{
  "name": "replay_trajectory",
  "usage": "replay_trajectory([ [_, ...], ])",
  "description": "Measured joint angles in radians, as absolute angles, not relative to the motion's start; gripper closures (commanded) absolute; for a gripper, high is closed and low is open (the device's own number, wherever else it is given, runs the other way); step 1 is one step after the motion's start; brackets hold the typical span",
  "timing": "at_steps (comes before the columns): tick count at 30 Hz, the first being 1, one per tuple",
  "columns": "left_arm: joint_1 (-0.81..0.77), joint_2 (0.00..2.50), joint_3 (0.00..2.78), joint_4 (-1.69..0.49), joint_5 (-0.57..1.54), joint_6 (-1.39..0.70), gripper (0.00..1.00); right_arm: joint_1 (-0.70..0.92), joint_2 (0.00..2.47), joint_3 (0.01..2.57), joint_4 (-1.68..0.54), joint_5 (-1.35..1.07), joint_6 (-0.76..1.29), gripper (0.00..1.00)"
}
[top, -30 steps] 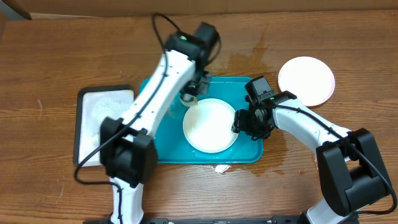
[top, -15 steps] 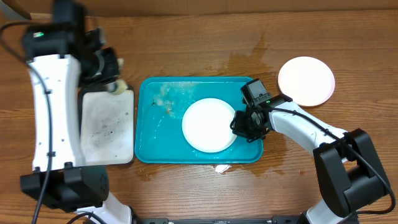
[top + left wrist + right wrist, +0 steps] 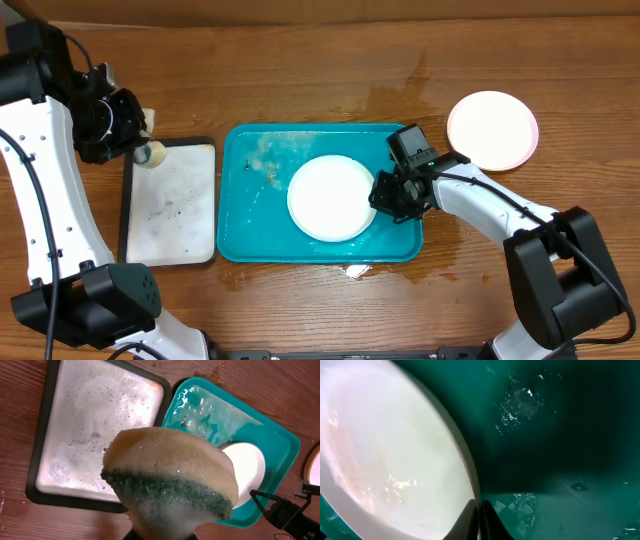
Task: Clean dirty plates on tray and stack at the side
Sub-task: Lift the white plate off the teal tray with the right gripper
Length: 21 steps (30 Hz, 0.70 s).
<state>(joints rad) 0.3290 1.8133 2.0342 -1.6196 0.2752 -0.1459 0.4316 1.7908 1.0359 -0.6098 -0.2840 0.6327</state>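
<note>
The sudsy bottom of the tray lies empty. My left gripper should next lower back toward the middle of the black-rimmed tray and release the yellow sponge there.
A white plate lies in the teal tray, right of centre. My right gripper is shut on that plate's right rim; the right wrist view shows the rim pinched between the two fingers of the gripper, over the wet tray floor. My left gripper is shut on a soapy yellow-and-green sponge above the far left corner of the black-rimmed tray. The sponge covers the lower middle of the left wrist view and hides the fingers. A second pale plate rests on the table at the right.
The black-rimmed white tray, filmed with suds and specks, sits just left of the teal tray. Water is pooled on the wood behind the teal tray, and a small wet patch lies at its front edge.
My left arm has swung away from the plate, carrying the sponge left to the black-rimmed tray's far corner. My right gripper has shut on the plate's rim, and the plate has shifted slightly left.
</note>
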Motion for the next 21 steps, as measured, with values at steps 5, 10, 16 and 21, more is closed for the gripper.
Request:
replay_trajectory([
  [5,0.329,1.813,2.034,-1.621,0.278,-0.13,0.96,0.432,1.792,1.042,-0.627,-0.274,0.645,0.96],
  [10,0.329,1.813,2.034,-1.627,0.278,-0.119,0.96,0.432,1.794,1.108,-0.735,-0.22,0.65,0.96],
  [16,0.329,1.813,2.034,-1.627,0.278,-0.104,0.96,0.433,1.794,1.267,-0.877,-0.125,0.624,0.96],
  [21,0.329,1.813,2.034,-1.628,0.278,-0.101,0.96,0.45,1.795,1.384,-0.951,-0.032,0.597,0.96],
])
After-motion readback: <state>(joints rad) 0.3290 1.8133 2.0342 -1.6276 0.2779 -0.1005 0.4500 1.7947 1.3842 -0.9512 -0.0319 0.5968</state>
